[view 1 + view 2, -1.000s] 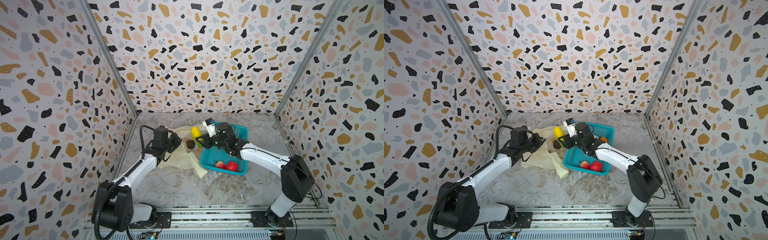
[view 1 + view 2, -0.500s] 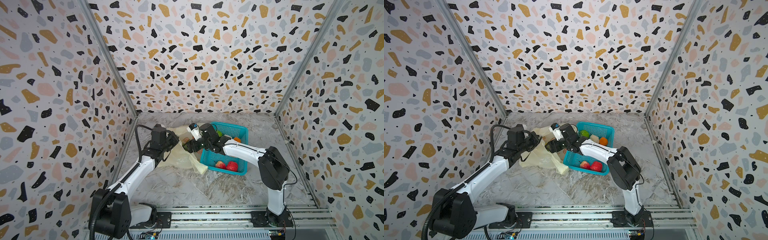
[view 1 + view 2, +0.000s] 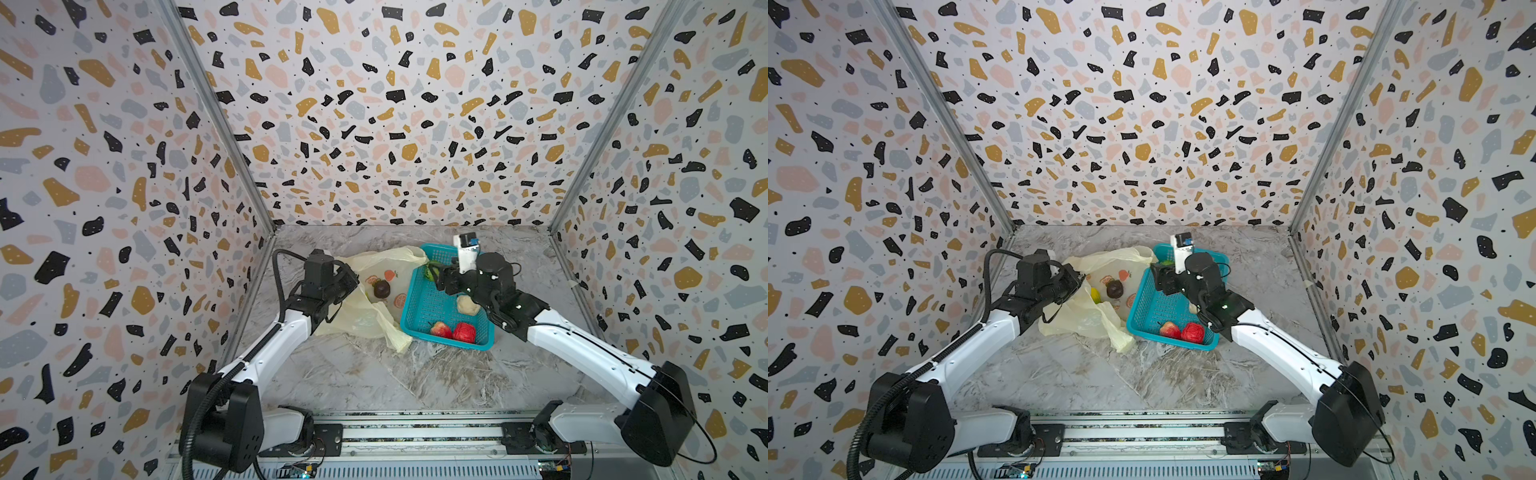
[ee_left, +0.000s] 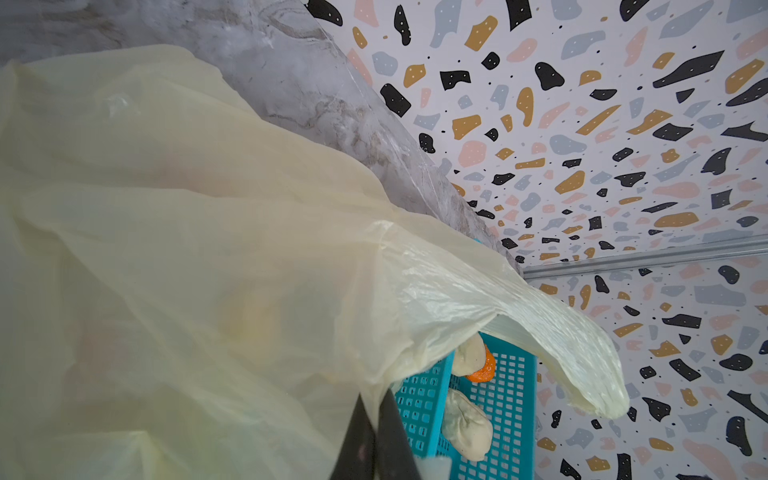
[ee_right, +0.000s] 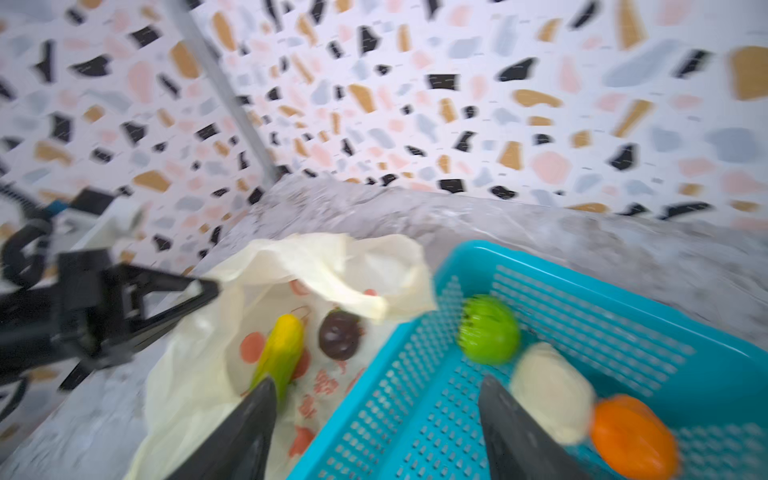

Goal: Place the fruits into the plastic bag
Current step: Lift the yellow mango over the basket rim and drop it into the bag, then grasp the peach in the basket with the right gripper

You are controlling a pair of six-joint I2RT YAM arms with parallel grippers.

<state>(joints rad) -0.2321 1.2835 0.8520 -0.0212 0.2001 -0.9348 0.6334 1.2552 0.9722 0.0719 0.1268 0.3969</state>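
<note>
My right gripper needs to move back and down next, tilting down, onto the red fruit nearer the bag. That fruit is below my gripper toward my base and still has to go into the bag.
The pale-yellow plastic bag lies left of the teal basket, mouth toward it. My left gripper is shut on the bag's edge and lifts it. Inside the bag lie a yellow-green mango and a dark round fruit. My right gripper hangs open and empty above the basket's rim nearest the bag. The basket holds a green fruit, a cream lump, an orange one and two red fruits. A second cream lump shows in the left wrist view.
The basket stands right of centre on the marble floor, between terrazzo walls. The bag's loose handle trails toward the front beside the basket's corner. Both arms reach in from the front rail.
The right gripper carried the mango into the bag, opened, and has drawn back over the basket. The mango now lies in the bag. The left gripper kept its hold.
</note>
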